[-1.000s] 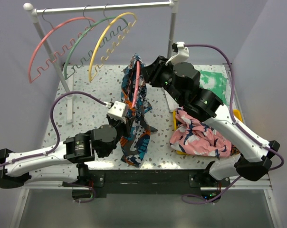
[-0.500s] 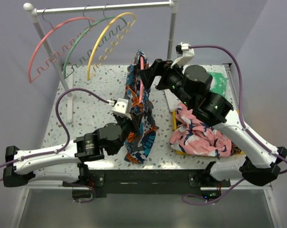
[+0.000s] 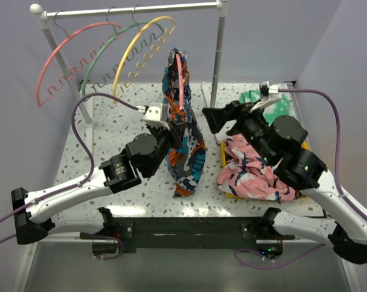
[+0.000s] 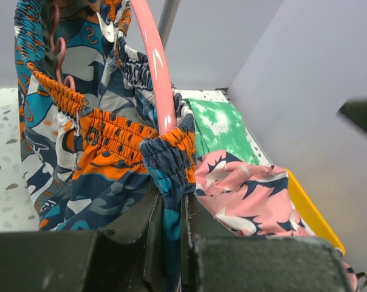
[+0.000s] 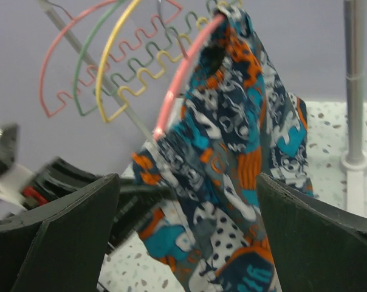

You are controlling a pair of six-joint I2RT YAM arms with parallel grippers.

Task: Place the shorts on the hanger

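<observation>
The left gripper carries the draped hanger outward to the bare bar [image 3: 191, 6] between the yellow hanger and the post next. It then releases the shorts' waistband, as that part of the bar stands free.
The shorts [image 3: 183, 143], in a busy blue, orange and grey print, hang in the air over the table's middle. They are draped over the coral-pink hanger [image 3: 178, 76], whose arch runs through the waistband. My left gripper [image 3: 166, 135] is shut on a bunched fold of the elastic waistband, seen close in the left wrist view on the shorts [image 4: 104, 140] below the hanger [image 4: 156, 67], with the left gripper [image 4: 170, 213] pinching cloth. My right gripper [image 3: 217, 117] stands open just right of the shorts [image 5: 238, 158], holding nothing; the hanger [image 5: 180, 79] shows ahead of it.
A white rack rail [image 3: 132, 9] carries a pink hanger [image 3: 68, 55], a green hanger [image 3: 104, 58] and a yellow hanger [image 3: 138, 48]. Its right post [image 3: 217, 55] stands close behind the shorts. A pink floral garment [image 3: 256, 173] lies on a yellow tray [image 3: 225, 155]; green tie-dye cloth [image 3: 274, 103] behind.
My right gripper opened, let go of the shorts and hanger and drew back to the right. My left arm lifted the shorts and hanger higher and farther back toward the rack.
</observation>
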